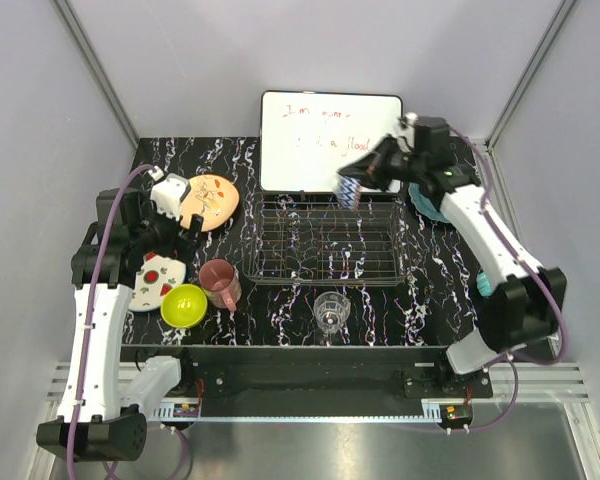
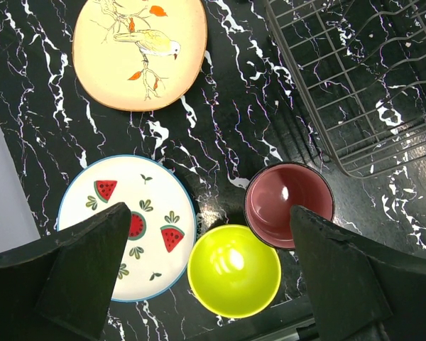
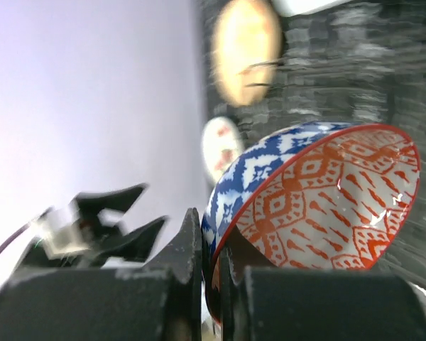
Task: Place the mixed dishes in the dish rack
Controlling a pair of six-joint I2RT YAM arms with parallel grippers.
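I should next move my right gripper across toward the rack's empty end by the peach plate [image 1: 212, 200], then lower the red patterned bowl there.
My right gripper [image 1: 364, 172] is shut on the rim of the red patterned bowl [image 1: 348, 189], with blue outside, and holds it tilted above the back edge of the dish rack [image 1: 325, 262]. In the right wrist view the bowl [image 3: 319, 192] is pinched between my jaws [image 3: 209, 249]. My left gripper [image 2: 213, 284] is wide open and empty, high above the lime-green bowl [image 2: 234, 270]. The pink mug [image 2: 290, 204] and the white plate with red slices [image 2: 128, 227] sit beside that bowl. The peach plate [image 1: 212, 200] lies behind them. The clear glass [image 1: 331, 310] stands in front of the rack. The teal plate [image 1: 425, 203] is partly hidden behind my right arm.
A white handwritten whiteboard [image 1: 330, 140] leans at the back, just behind the rack. The rack's corner shows in the left wrist view [image 2: 369, 78]. Grey walls close in on both sides. The table's front edge is just below the lime-green bowl.
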